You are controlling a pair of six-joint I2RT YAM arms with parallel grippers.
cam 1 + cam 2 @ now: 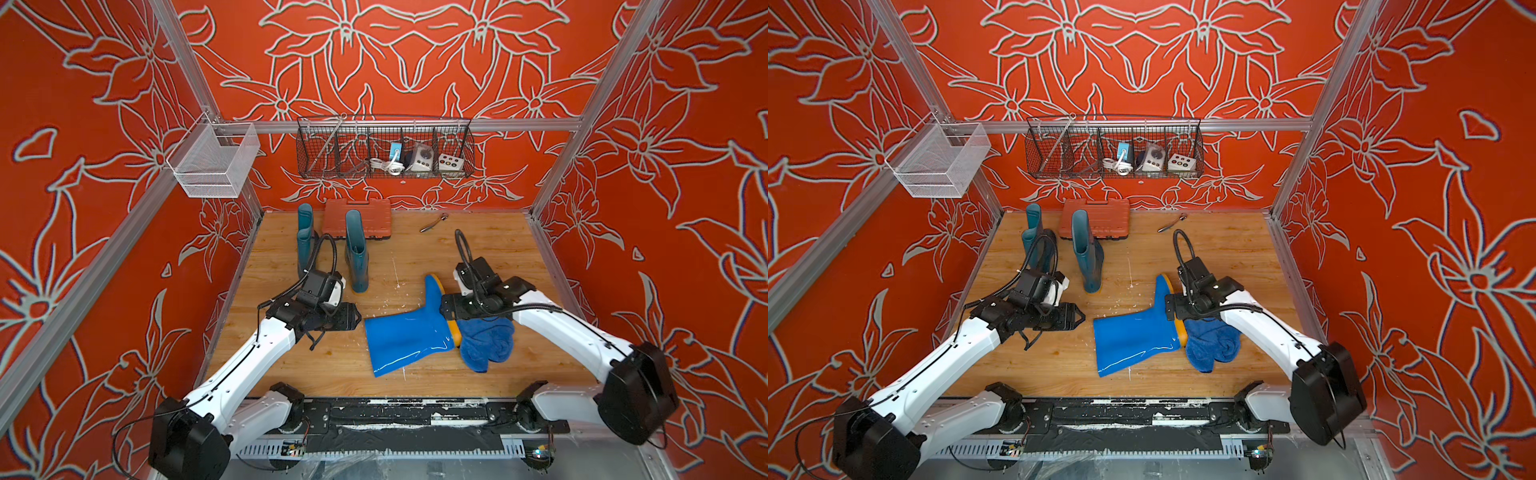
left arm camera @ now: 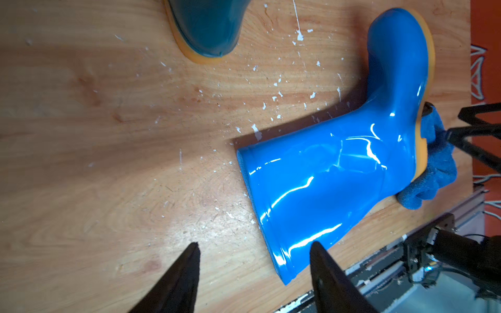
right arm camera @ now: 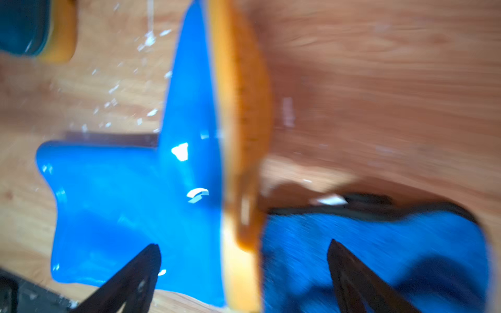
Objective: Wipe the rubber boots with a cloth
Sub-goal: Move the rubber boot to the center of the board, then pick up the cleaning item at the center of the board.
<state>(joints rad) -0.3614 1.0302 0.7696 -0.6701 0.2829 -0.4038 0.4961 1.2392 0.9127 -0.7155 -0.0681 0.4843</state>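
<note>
The right gripper next shifts away from the boot and lowers onto the cloth's bunched middle (image 1: 485,339) (image 3: 386,263), below and back of it, clear of the sole.
A glossy bright blue rubber boot (image 1: 407,336) (image 1: 1133,336) (image 2: 339,176) (image 3: 135,203) lies on its side mid-floor, yellow-orange sole facing right. The fuzzy blue cloth (image 1: 484,345) (image 1: 1212,347) (image 2: 436,162) (image 3: 379,244) lies bunched on the floor against that sole. My right gripper (image 1: 446,307) (image 1: 1169,307) (image 3: 244,244) hovers open over the sole's heel and the cloth, holding nothing. My left gripper (image 1: 357,316) (image 1: 1081,316) (image 2: 254,244) is open and empty, just left of the boot's shaft opening. Dark teal boots (image 1: 356,253) (image 1: 304,241) (image 1: 1086,253) stand upright at back left.
An orange ribbed case (image 1: 357,218) lies at the back wall behind the teal boots. A small metal tool (image 1: 432,224) lies at back centre. A black wire basket (image 1: 384,147) and a white mesh basket (image 1: 216,162) hang on the walls. White flecks dot the wooden floor.
</note>
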